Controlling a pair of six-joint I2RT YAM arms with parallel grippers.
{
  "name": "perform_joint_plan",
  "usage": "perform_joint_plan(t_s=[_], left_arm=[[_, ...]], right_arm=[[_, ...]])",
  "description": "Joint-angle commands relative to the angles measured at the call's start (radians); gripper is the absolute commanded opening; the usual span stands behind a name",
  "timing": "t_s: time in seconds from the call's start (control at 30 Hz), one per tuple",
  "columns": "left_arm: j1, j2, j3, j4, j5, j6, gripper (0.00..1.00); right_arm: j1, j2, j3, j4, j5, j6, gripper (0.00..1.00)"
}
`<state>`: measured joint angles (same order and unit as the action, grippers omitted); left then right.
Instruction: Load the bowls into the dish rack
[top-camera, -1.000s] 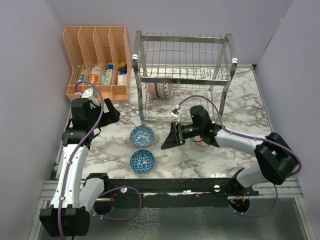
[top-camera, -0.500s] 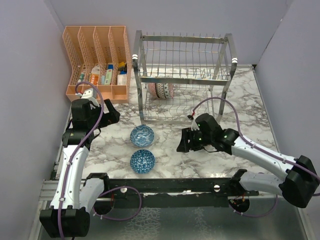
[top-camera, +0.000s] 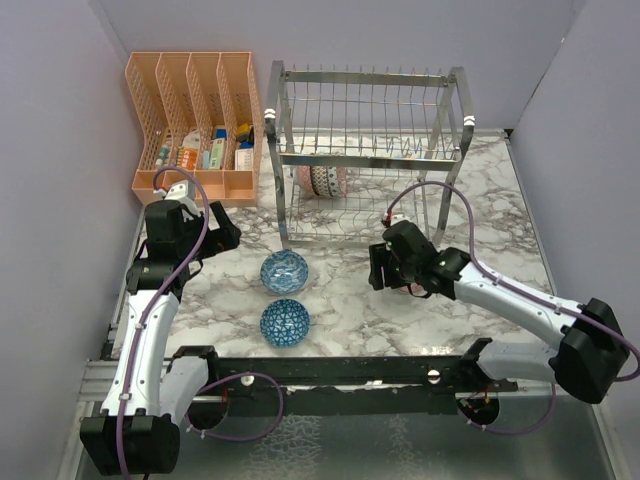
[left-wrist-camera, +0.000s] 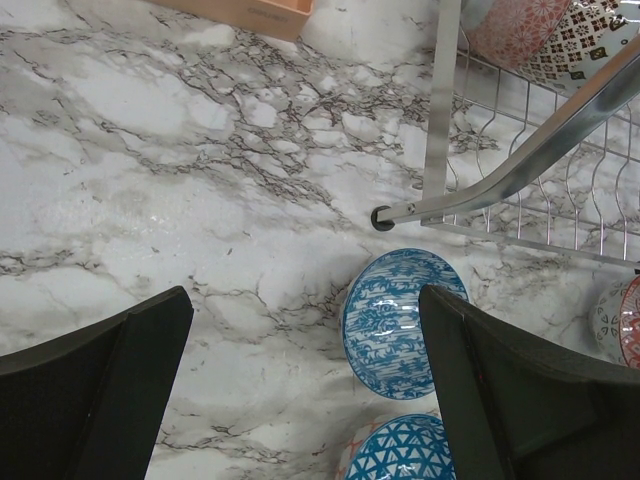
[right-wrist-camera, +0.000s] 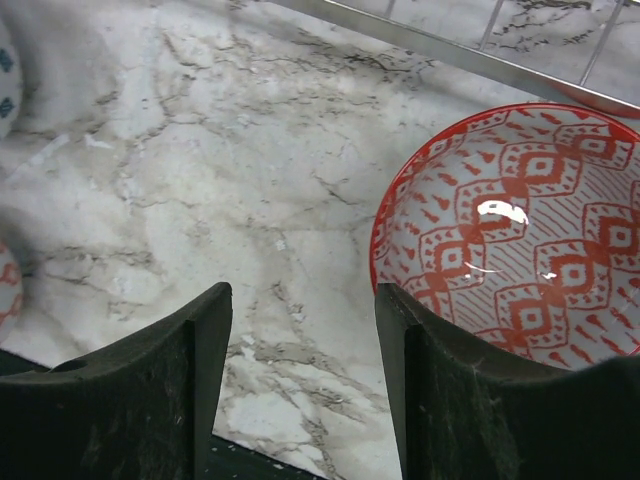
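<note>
The robot's right gripper has only marble showing between its fingers, so next it should go down toward the middle of the red-patterned bowl, with its fingers on both sides of that bowl's rim facing the blue bowls.
Two blue bowls lie on the marble, one (top-camera: 284, 270) (left-wrist-camera: 400, 320) behind the other (top-camera: 285, 322) (left-wrist-camera: 415, 455). A red-patterned bowl (right-wrist-camera: 520, 230) sits on the table just in front of the dish rack (top-camera: 365, 150). My right gripper (top-camera: 382, 270) (right-wrist-camera: 305, 330) hangs open over it; its right finger covers the bowl's left rim and only bare marble shows between the fingers. A pink-red bowl (top-camera: 312, 180) and a dark-and-white one (left-wrist-camera: 590, 30) stand in the rack's lower tier. My left gripper (top-camera: 215, 232) (left-wrist-camera: 300, 350) is open and empty, left of the blue bowls.
An orange mesh organizer (top-camera: 195, 125) with small packets stands at the back left beside the rack. The rack's front-left leg (left-wrist-camera: 440, 110) stands close behind the blue bowls. Walls close in both sides.
My right arm has swung back from pointing left over the table to above the red-patterned bowl, and its jaws have opened wider. The left arm has barely moved.
</note>
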<state>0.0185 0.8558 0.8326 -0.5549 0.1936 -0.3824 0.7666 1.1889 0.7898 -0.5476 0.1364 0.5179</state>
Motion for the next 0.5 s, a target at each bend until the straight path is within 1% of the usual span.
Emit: perform_joint_plan(t_s=[0.0,0.13,0.27,0.47], left_arm=[[0.003,-0.001,-0.006,0.02,0.002,0.008,0.99],[0.003,0.002,-0.001,0.021,0.004,0.008,0.99],[0.003,0.006,-0.002,0.02,0.004,0.011,0.99],[0.003,0.003,-0.013,0.024,0.004,0.01,0.99]], right_arm=[[0.007,0.073,0.027,0.023,0.115,-0.032,0.59],[0.006,0.101,0.017,0.042,0.175,-0.03,0.59],[0.007,0.135,0.014,0.075,0.176,-0.057,0.58],[0.007,0.184,0.018,0.074,0.181,-0.079,0.53]])
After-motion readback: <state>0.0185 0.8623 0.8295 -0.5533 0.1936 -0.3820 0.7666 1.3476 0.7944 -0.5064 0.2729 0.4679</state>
